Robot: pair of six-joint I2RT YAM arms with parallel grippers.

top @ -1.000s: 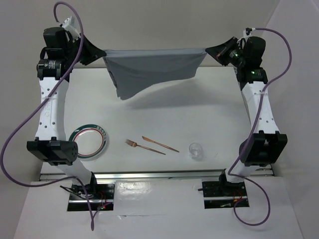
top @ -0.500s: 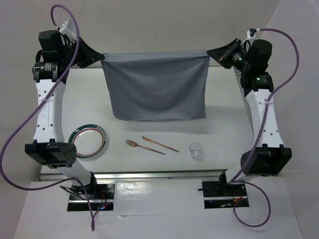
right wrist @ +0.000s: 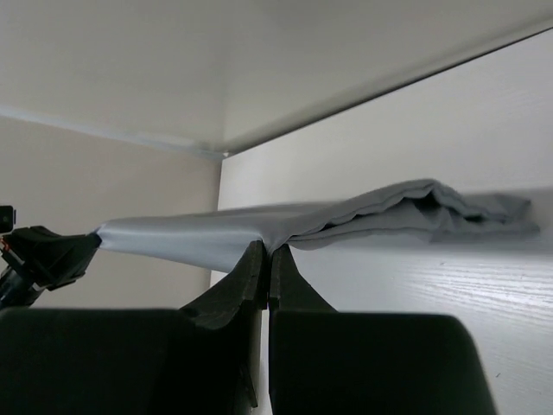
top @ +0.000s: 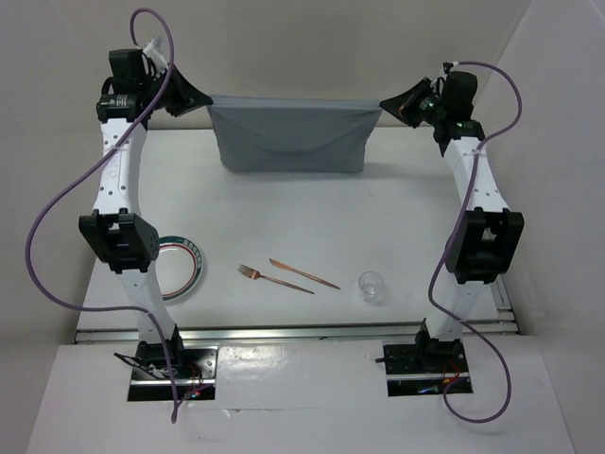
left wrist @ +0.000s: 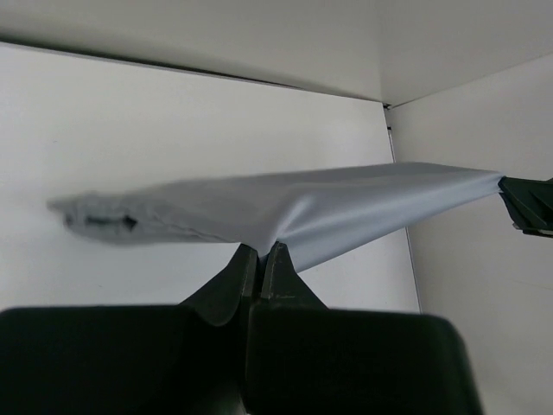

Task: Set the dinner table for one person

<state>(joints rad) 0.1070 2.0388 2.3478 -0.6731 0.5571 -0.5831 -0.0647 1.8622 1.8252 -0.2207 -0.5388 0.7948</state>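
Note:
The tabletop beyond the glass is bare. I will next move my right gripper back and down to it to release the cloth's corner there.
A grey cloth [top: 293, 137] hangs stretched between my two grippers at the far side of the white dinner table [top: 312, 218], its lower part lying on the surface. My left gripper [top: 201, 97] is shut on the cloth's left top corner [left wrist: 285, 216]. My right gripper [top: 386, 101] is shut on its right top corner [right wrist: 259, 229]. A plate with a green and red rim [top: 184, 268], a copper fork [top: 274, 279], a copper knife [top: 304, 274] and a small clear glass [top: 372, 285] lie near the front edge.
The left arm's elbow [top: 121, 240] covers part of the plate. The right arm's elbow [top: 483, 244] stands at the table's right edge. A metal rail [top: 302, 331] runs along the front. Walls close the back and right sides.
Both grippers have moved toward the far wall and lower with the cloth. The cloth hung full length before; now its lower part rests folded on the table.

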